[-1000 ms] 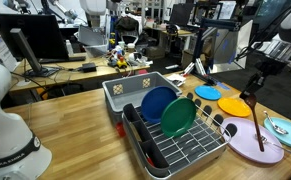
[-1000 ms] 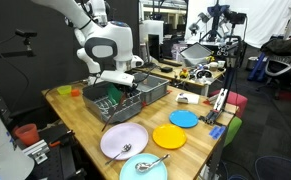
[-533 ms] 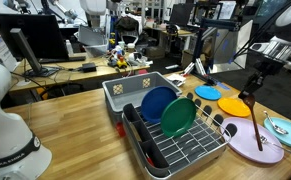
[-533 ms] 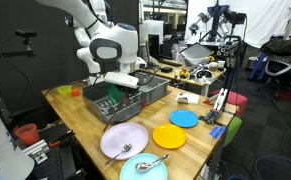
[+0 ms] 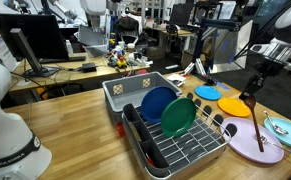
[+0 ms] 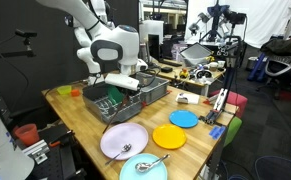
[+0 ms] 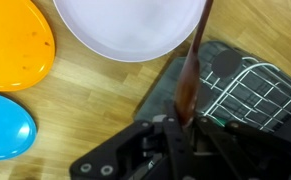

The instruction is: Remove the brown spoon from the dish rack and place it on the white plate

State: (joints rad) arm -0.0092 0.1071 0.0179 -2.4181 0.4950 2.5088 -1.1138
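Observation:
I still hold the spoon's upper end high, so I will lower my gripper to the white plate's side by the dish rack and release the brown spoon (image 5: 251, 100).
My gripper (image 7: 180, 125) is shut on the brown spoon (image 7: 192, 60), whose handle reaches out over the rim of the white plate (image 7: 135, 30). In an exterior view the gripper (image 6: 126, 82) hangs above the edge of the dish rack (image 6: 97, 106) that faces the white plate (image 6: 123, 140). In an exterior view the gripper (image 5: 258, 67) holds the spoon (image 5: 251, 100) above the white plate (image 5: 247, 140), to the right of the dish rack (image 5: 190, 150). I cannot tell if the spoon touches the plate.
A blue plate (image 5: 155, 102) and a green plate (image 5: 177, 117) stand in the rack, with a grey bin (image 5: 125, 90) behind. A yellow plate (image 6: 170, 136), a blue plate (image 6: 183, 118) and a teal-rimmed plate (image 6: 145, 166) lie beside the white plate. A small utensil (image 6: 125, 150) lies on it.
The gripper has shifted slightly away from the rack toward the plates with the spoon in it. Nothing else has moved.

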